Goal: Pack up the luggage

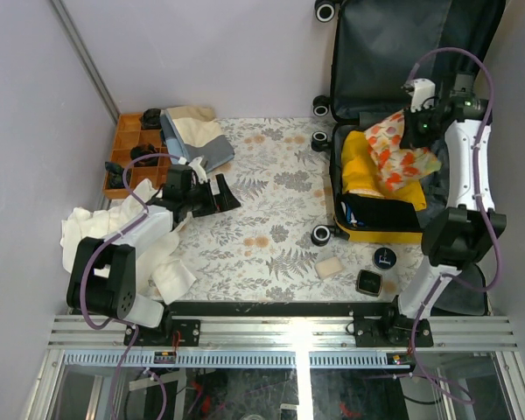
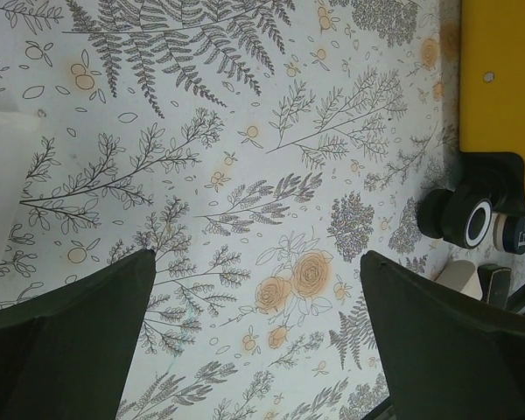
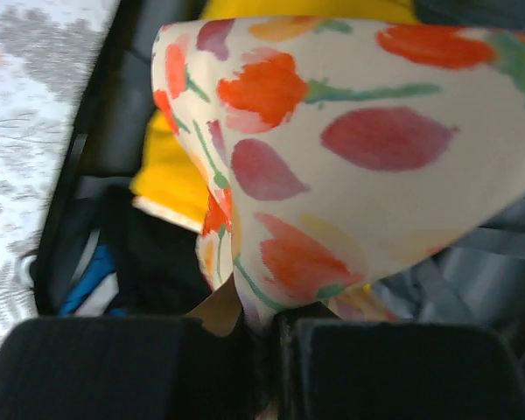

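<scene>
My right gripper moves down and to the right in the top view beside the yellow garment (image 1: pixel 359 166) next, to release the cloth where bare suitcase lining (image 1: pixel 435 186) shows.
The yellow suitcase (image 1: pixel 381 234) lies open at the right of the table, its dark-lined lid (image 1: pixel 394 52) propped up at the back. Inside lie a yellow garment (image 1: pixel 359 166) and dark items. My right gripper (image 1: pixel 415 131) is shut on a white cloth with red tulip print (image 1: pixel 401 153) and holds it over the suitcase; in the right wrist view the cloth (image 3: pixel 350 140) hangs from the closed fingers (image 3: pixel 114 367). My left gripper (image 1: pixel 212 194) is open and empty over the floral tablecloth (image 2: pixel 245 175), its fingers (image 2: pixel 70 341) wide apart. The suitcase's yellow corner (image 2: pixel 499 96) and a wheel (image 2: pixel 468 220) show there.
An orange compartment tray (image 1: pixel 127 153) stands at the back left with folded beige and grey clothes (image 1: pixel 197 136) beside it. White cloths (image 1: pixel 149 245) are heaped at the left front. A small tan block (image 1: pixel 331 267) and two small black items (image 1: pixel 376 269) lie near the front edge.
</scene>
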`<state>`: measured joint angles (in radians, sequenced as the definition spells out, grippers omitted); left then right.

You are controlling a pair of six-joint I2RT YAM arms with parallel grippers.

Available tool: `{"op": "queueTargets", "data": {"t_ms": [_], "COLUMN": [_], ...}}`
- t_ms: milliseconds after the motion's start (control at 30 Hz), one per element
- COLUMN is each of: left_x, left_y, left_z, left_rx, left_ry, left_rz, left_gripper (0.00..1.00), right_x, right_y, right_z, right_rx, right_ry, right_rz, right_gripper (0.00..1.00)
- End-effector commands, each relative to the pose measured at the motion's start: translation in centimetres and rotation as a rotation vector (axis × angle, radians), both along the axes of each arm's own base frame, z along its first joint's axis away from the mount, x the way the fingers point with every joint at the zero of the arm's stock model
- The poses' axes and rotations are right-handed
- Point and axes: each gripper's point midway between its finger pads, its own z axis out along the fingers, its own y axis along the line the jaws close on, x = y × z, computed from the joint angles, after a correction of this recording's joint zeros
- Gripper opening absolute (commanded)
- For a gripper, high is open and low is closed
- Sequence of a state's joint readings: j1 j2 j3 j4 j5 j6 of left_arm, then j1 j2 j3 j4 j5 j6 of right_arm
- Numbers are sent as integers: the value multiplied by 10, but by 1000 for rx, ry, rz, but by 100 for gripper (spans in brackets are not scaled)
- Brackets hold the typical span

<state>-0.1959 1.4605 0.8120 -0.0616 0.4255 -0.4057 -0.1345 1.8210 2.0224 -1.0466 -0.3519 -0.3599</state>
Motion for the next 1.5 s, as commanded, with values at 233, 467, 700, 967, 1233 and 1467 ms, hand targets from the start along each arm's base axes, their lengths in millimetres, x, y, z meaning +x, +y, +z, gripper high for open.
{"op": "queueTargets", "data": {"t_ms": [233,467,700,967,1233,1467], "left_x": [0,9,28,43,90,144], "left_y": [3,6,13,21,60,97], "left_z": [6,6,19,31,62,52], "left_rx": [46,85,160,222,387,471], "left_ry": [-47,-43,-105,-139,-238,-196], "left_rz": [-30,-32,-43,-46,-83,-84], "left_gripper": [100,100,100,100,100,100], "right_x": [73,105,128,129,125,115], "right_y": [-131,-197,-228,-229,-201,-168], "right_z": [-65,-101,-123,-126,-51,-7], "right_rx": [-182,-377,-501,-523,-433,-298], "right_ry": [-1,-23,-46,-35,-171,-253], "right_rz": [-75,-145,-196,-188,-177,-173], "right_gripper": [0,0,0,78,89,99]}}
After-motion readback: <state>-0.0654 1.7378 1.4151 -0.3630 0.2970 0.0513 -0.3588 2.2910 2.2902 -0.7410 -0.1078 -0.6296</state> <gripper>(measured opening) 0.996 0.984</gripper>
